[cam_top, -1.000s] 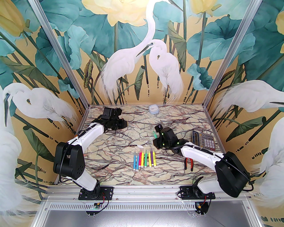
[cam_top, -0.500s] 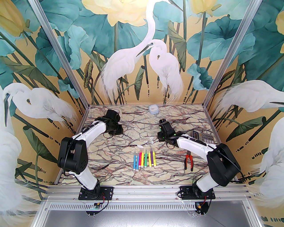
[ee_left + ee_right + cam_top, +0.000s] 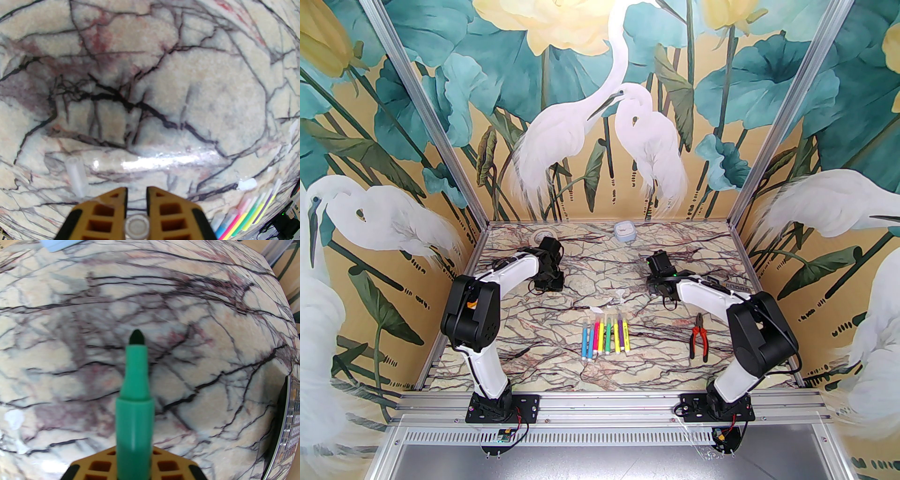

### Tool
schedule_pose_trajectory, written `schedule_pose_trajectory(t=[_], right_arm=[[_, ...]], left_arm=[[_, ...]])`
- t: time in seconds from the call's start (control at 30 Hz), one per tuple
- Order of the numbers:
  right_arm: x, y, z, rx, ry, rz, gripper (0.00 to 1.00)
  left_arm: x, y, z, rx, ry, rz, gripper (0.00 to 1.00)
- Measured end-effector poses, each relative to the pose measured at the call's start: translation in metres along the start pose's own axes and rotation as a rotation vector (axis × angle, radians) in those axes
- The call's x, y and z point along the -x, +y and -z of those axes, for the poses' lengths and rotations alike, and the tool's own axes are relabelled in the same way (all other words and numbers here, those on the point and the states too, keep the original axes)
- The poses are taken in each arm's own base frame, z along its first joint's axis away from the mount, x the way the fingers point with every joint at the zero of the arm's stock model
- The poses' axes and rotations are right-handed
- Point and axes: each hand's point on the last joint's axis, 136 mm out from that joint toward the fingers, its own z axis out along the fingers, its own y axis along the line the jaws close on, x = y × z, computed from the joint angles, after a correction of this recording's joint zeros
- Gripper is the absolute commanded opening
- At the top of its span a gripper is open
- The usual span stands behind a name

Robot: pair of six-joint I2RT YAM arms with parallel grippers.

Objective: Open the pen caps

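My left gripper lowers the held cap next and then releases it, to get it onto the table near the loose clear cap.
My right gripper [image 3: 657,263] [image 3: 134,454] is shut on a green marker [image 3: 135,390]. The marker's dark tip is bare and points toward the back of the table. My left gripper [image 3: 548,283] [image 3: 137,191] sits left of centre with its fingers nearly together; the round end of a clear pen cap [image 3: 137,226] shows between them. Another clear cap [image 3: 76,175] lies on the table by its left finger. Several coloured markers [image 3: 605,335] [image 3: 246,216] lie in a row at mid-table. Two flat white patches show just behind the row.
Red-handled pliers [image 3: 699,338] lie right of the marker row. A calculator [image 3: 731,286] [image 3: 291,418] is partly behind the right arm. A small pale blue box [image 3: 624,230] and a tape roll [image 3: 543,233] sit at the back edge. Patterned walls close three sides.
The right gripper has carried the green marker right and back, away from the row. The left gripper has swung right and nearer. Both elbows have folded in toward their bases.
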Motion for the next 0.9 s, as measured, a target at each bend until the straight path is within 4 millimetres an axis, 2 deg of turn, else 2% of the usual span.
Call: schedule_pose_trajectory(t=[0.17, 0.43, 0.7, 0.9], right_arm=[[-0.004, -0.015, -0.01, -0.031, 0.028, -0.021, 0.0], [-0.006, -0.032, -0.024, -0.061, 0.071, -0.061, 0.0], [-0.008, -0.032, -0.037, -0.055, 0.112, -0.076, 0.0], [-0.009, -0.03, -0.041, -0.052, 0.129, -0.073, 0.08]], left_arm=[[-0.005, -0.003, -0.013, 0.021, 0.033, -0.017, 0.02], [-0.007, 0.002, -0.021, 0.063, 0.055, -0.023, 0.08], [-0.011, 0.009, -0.025, 0.101, 0.074, -0.025, 0.12], [-0.01, 0.01, -0.025, 0.112, 0.076, -0.027, 0.17]])
